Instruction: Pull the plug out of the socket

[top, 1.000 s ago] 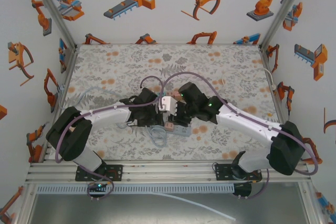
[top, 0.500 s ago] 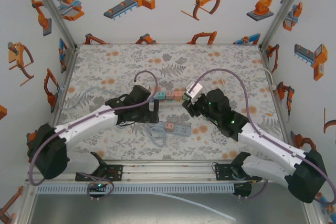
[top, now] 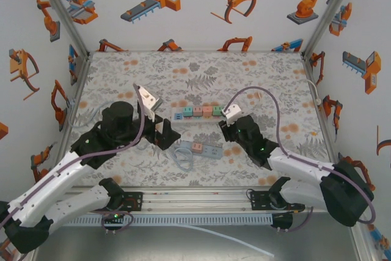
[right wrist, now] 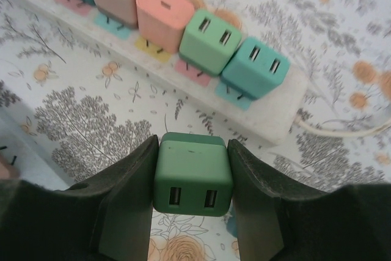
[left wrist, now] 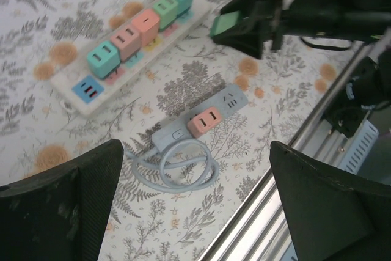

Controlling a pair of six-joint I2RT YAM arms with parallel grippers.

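My right gripper should lower the dark green plug onto the bare tabletop before the power strip and let it go, because the dark green plug already hangs free of the white power strip.
My right gripper is shut on a dark green plug, held free just above the table, in front of the white power strip. Several plugs still sit in that strip, teal, pink, salmon and green. In the left wrist view the green plug shows between the right gripper's fingers beside the strip's far end. My left gripper is open and holds nothing, raised above the table left of both strips.
A small grey power strip with one pink plug and a coiled grey cable lies near the table's front edge. A white cable leaves the white strip's right end. Patterned walls close in both sides.
Both grippers were together over the small grey strip. The right one has pulled back toward the right holding the green plug, and the left arm has swung away to the left and risen.
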